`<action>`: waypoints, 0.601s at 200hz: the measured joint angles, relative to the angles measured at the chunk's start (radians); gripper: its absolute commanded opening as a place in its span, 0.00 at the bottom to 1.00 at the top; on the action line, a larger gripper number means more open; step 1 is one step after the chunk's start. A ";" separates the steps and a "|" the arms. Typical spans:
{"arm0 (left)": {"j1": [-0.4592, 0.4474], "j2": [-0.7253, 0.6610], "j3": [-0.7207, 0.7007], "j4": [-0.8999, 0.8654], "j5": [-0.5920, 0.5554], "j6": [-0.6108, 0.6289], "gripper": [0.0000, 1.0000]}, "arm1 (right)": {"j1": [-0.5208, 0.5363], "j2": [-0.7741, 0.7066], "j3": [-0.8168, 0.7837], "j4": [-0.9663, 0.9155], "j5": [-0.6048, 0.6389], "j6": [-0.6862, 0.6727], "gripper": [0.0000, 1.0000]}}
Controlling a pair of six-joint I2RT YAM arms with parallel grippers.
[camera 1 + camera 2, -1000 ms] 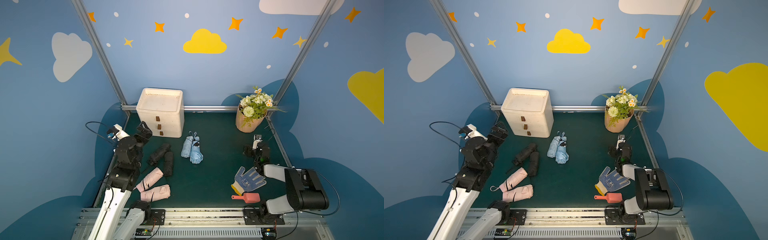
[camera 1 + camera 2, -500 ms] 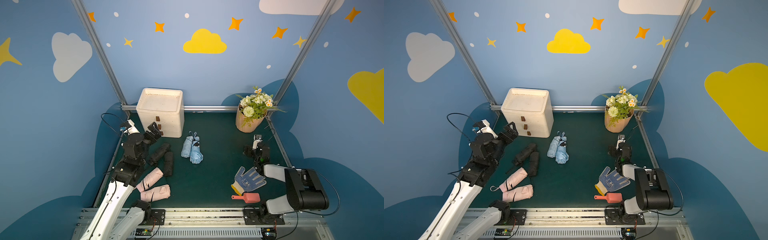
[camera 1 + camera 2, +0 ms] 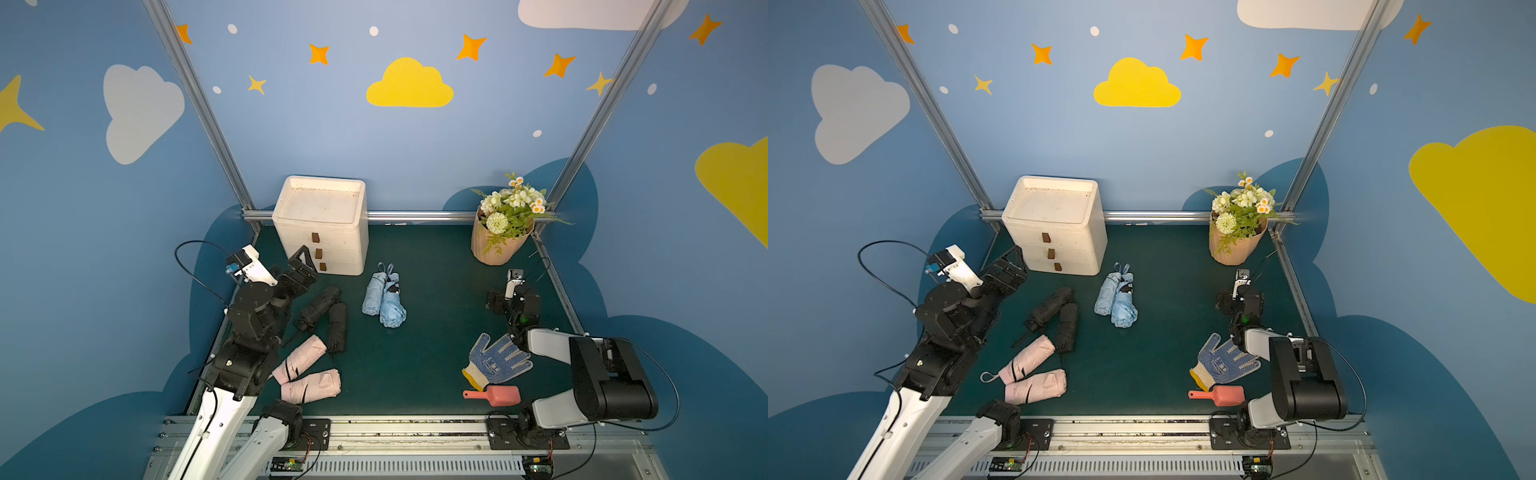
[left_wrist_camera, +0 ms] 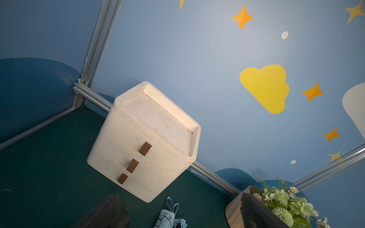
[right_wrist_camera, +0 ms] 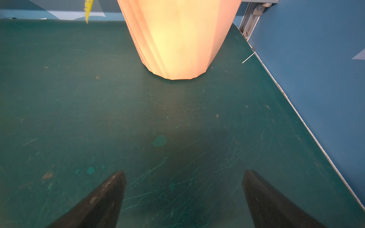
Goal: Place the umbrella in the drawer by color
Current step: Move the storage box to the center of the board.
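The left gripper is going to move and turn outward next, onto the drawer unit's top rim farthest from the flower pot (image 4: 130,91), because that rim is outward of the gripper.
The white drawer unit (image 3: 332,232) (image 3: 1067,232) stands at the back left, its three brown-handled drawers all shut. On the green mat lie two black folded umbrellas (image 3: 322,309), two pink ones (image 3: 309,372) and two light blue ones (image 3: 384,299). My left gripper (image 3: 304,266) (image 3: 1010,267) hovers open and empty high above the mat, well short of the drawer unit. The left wrist view shows the drawer unit (image 4: 146,138) ahead and the blue umbrella (image 4: 167,217) between the open fingers. My right gripper (image 3: 513,297) (image 5: 184,171) hovers open and empty above the mat.
A flower pot (image 3: 500,249) (image 5: 177,39) stands at the back right, just ahead of the right gripper. A blue dotted glove (image 3: 496,361) and a pink scoop (image 3: 494,395) lie at the front right. Metal frame rails edge the mat.
My left arm has shifted only slightly, keeping the open gripper well short of the drawer unit's front. The right arm has not moved.
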 measured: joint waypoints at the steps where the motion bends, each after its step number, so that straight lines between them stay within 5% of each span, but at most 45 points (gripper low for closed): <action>1: 0.002 -0.001 -0.002 0.001 0.001 -0.001 1.00 | 0.000 0.000 0.000 0.000 0.000 0.000 0.98; 28: 0.078 0.032 -0.019 0.013 0.056 -0.039 1.00 | 0.000 0.000 0.000 0.000 0.000 0.000 0.98; 61: 0.180 0.301 0.158 -0.044 0.132 -0.017 1.00 | 0.000 0.000 0.000 0.000 0.000 0.000 0.98; 120: 0.230 0.662 0.441 -0.086 0.158 0.199 1.00 | 0.000 0.000 0.000 0.000 0.000 0.000 0.98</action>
